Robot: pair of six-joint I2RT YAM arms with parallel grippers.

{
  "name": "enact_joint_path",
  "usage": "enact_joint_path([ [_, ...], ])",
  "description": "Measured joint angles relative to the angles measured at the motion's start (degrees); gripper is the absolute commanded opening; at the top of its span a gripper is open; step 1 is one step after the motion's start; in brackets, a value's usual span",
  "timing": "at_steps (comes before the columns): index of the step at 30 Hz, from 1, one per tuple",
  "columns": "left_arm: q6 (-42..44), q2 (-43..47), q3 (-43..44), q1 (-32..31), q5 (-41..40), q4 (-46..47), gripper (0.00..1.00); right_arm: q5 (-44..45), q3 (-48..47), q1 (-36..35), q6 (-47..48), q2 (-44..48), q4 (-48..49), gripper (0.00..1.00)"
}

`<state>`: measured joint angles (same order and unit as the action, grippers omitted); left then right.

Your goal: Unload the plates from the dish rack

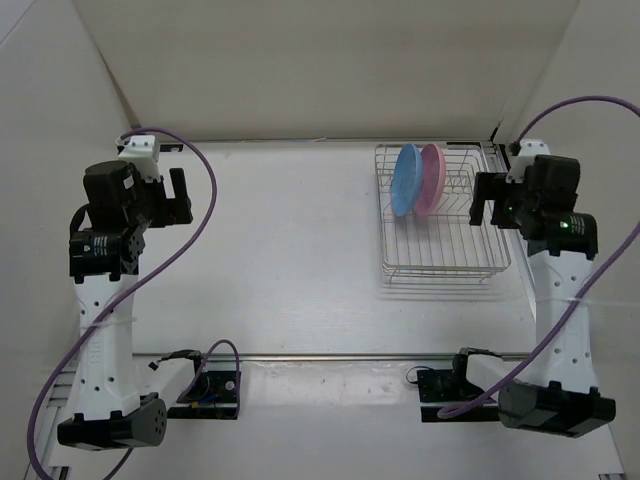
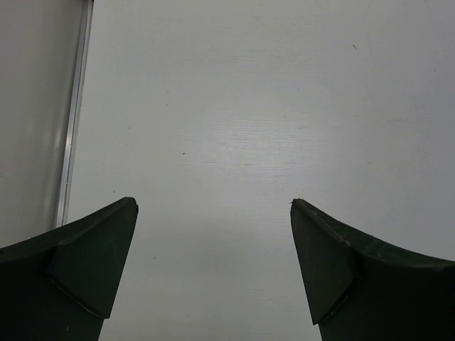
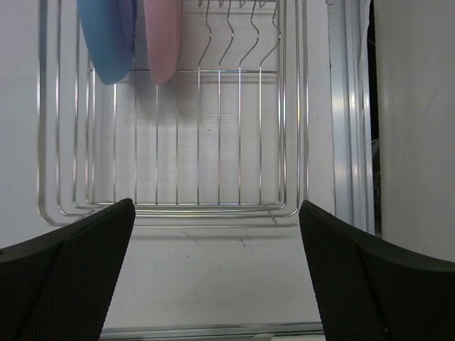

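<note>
The rack beside the pink plate's upper rim is empty and leaves room, so I need to move my right gripper outward, to the left in the top view and down onto that rim.
The silver wire dish rack [image 1: 480, 262] sits at the back right of the table. A light blue plate [image 1: 405, 180] and a pink plate [image 1: 432, 180] stand upright side by side in its far left part. In the right wrist view the dish rack [image 3: 178, 206] lies ahead with the blue plate [image 3: 105, 39] and the pink plate [image 3: 162, 35] at its far end. My right gripper [image 1: 484, 199] hovers at the rack's right edge, open and empty; it also shows in the right wrist view [image 3: 217, 213]. My left gripper [image 1: 181, 195] is open and empty over bare table at the left, as the left wrist view [image 2: 213, 213] shows.
White walls enclose the table at the back and sides. A metal strip [image 2: 75, 114] runs along the table edge beside the left gripper. A rail [image 1: 320, 355] crosses the near edge, with small black mounts [image 1: 205, 390] by the arm bases.
</note>
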<state>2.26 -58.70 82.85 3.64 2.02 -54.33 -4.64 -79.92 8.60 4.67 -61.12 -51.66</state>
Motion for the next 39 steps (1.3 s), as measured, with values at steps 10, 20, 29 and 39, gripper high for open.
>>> enact_joint_path([
  [10, 0.00, 0.33, -1.77, 0.00, -0.98, 0.48, 1.00, 30.99, -8.09, -19.04, 5.73, -18.62, 4.33, 0.94],
  [20, 0.00, 0.26, -2.58, 2.32, -1.25, 0.83, 1.00, 42.91, -25.92, -26.32, 10.99, -36.28, 15.78, 0.97],
  [29, 0.07, 1.20, -4.85, 2.54, -1.84, 0.94, 1.00, 41.27, -32.72, -26.69, 7.69, -46.23, 15.02, 0.88],
  [39, 0.07, 2.43, -5.14, 3.61, -2.23, 1.01, 1.00, 40.41, -31.71, -26.29, 4.42, -47.80, 14.45, 0.80],
])
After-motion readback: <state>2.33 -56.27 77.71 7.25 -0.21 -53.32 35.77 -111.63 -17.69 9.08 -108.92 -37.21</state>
